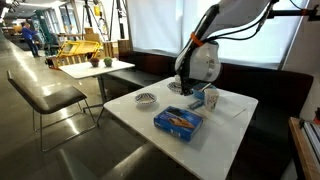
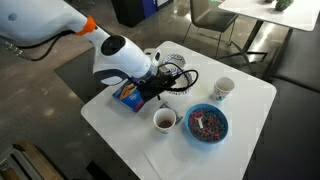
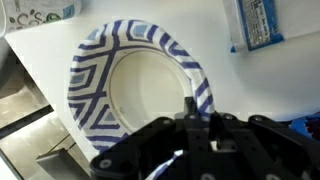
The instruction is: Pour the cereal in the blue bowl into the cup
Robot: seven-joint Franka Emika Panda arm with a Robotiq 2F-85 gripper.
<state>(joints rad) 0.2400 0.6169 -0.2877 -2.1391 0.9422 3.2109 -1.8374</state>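
The cereal is in the blue bowl, so next my gripper needs to lower the striped bowl onto the bare tabletop beside the blue box and let go of the striped bowl's rim.
The blue bowl (image 2: pixel 189 124) holds coloured cereal and stands on the white table beside a cup (image 2: pixel 164 130) with brownish contents. It also shows as a blue patch in an exterior view (image 1: pixel 196 87), next to a cup (image 1: pixel 211 98). My gripper (image 3: pixel 190 118) is not at the blue bowl. Its fingers are close together on the rim of a whitish bowl with a dark blue striped pattern (image 3: pixel 90 60), which is empty inside. The gripper shows in both exterior views (image 1: pixel 180 90) (image 2: pixel 168 85), and the arm hides the grip there.
A flat blue box (image 1: pixel 178 121) lies near the table's edge, partly under the arm (image 2: pixel 127 95), and shows in the wrist view (image 3: pixel 255 20). A second white cup (image 2: pixel 224 88) stands beyond the blue bowl. Chairs and another table stand behind.
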